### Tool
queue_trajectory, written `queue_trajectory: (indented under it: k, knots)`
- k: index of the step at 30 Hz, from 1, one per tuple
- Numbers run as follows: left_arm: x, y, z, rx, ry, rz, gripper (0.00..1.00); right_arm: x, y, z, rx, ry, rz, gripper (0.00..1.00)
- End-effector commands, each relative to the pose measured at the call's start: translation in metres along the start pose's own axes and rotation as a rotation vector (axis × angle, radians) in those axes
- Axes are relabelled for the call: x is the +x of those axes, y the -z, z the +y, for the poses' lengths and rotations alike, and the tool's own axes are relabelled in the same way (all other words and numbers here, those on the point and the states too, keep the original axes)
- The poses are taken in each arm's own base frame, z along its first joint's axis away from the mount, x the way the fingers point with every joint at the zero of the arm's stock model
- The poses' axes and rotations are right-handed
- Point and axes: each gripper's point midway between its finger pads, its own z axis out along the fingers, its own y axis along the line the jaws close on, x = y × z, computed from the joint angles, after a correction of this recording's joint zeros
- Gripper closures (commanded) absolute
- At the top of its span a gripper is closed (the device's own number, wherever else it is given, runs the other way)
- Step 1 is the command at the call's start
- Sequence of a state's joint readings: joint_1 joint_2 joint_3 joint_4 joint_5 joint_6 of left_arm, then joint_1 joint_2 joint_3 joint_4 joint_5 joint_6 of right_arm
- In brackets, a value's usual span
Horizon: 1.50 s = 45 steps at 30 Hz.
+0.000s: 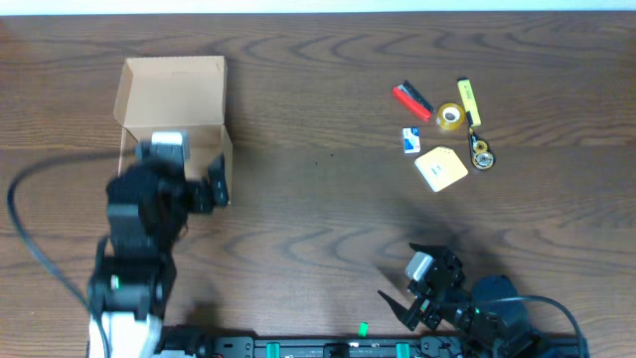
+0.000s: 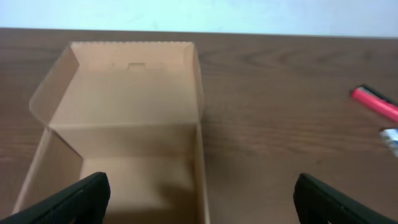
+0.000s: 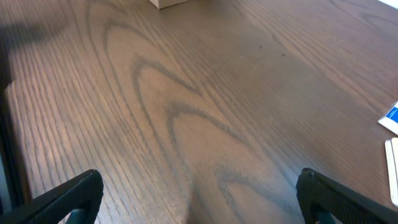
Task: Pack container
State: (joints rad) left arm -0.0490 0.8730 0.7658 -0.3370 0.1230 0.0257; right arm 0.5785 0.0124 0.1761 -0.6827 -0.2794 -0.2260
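My left gripper will go down astride the top edge of the box's side facing the stationery before it closes.
The container [image 1: 174, 89] is a tan cardboard box at the table's left, its flap lid laid open toward the far edge. The left wrist view shows its bare inside [image 2: 124, 112]. My left gripper [image 1: 184, 167] hovers over the box's near right corner. In its own view the left gripper [image 2: 202, 199] is open, astride the right wall, with nothing held. My right gripper [image 1: 397, 270] stands open over bare wood at the front right. In its wrist view the right gripper [image 3: 199, 196] is empty, and a corner of the box [image 3: 168, 3] shows at the top.
Small stationery lies at the far right: a red marker [image 1: 410, 98], a yellow highlighter [image 1: 467, 97], a tape roll [image 1: 450, 116], a blue-and-white eraser [image 1: 410, 140], a tan sticky-note pad [image 1: 440, 167] and a small round item [image 1: 481, 151]. The red marker [image 2: 375, 102] also shows in the left wrist view.
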Motion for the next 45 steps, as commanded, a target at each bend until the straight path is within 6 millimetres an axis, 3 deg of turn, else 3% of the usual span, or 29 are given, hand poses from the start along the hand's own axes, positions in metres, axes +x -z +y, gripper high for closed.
queue_trajectory:
  k: [1, 9, 16, 23, 27, 33, 36, 45]
  knots:
    - [-0.016, -0.018, 0.006, -0.034, -0.056, 0.063, 0.05, 0.003, -0.002, 0.001, -0.005, -0.01, 0.005, 0.01]
    - [0.009, -0.068, -0.003, 0.036, -0.034, 0.261, 0.05, 0.003, -0.002, 0.001, -0.005, -0.01, 0.005, 0.01]
    - [0.047, -0.088, -0.017, 0.129, 0.026, 0.403, 0.05, 0.003, -0.002, 0.001, -0.005, -0.01, 0.005, 0.01]
    - [0.083, -0.109, -0.014, 0.121, 0.043, 0.529, 0.01, 0.003, -0.002, 0.001, -0.005, -0.01, 0.005, 0.01]
    - [0.091, -0.12, -0.009, 0.093, 0.037, 0.543, 0.25, 0.003, -0.002, 0.001, -0.005, -0.01, 0.005, 0.01]
    - [0.098, -0.126, 0.004, -0.062, -0.036, 0.56, 0.35, 0.003, -0.002, 0.001, -0.005, -0.01, 0.005, 0.01]
    - [0.1, -0.129, -0.001, -0.091, -0.076, 0.559, 0.52, 0.003, -0.002, 0.001, -0.005, -0.01, 0.005, 0.01]
    - [0.097, -0.131, -0.005, -0.137, -0.017, 0.535, 0.89, 0.003, -0.002, 0.001, -0.005, -0.01, 0.005, 0.01]
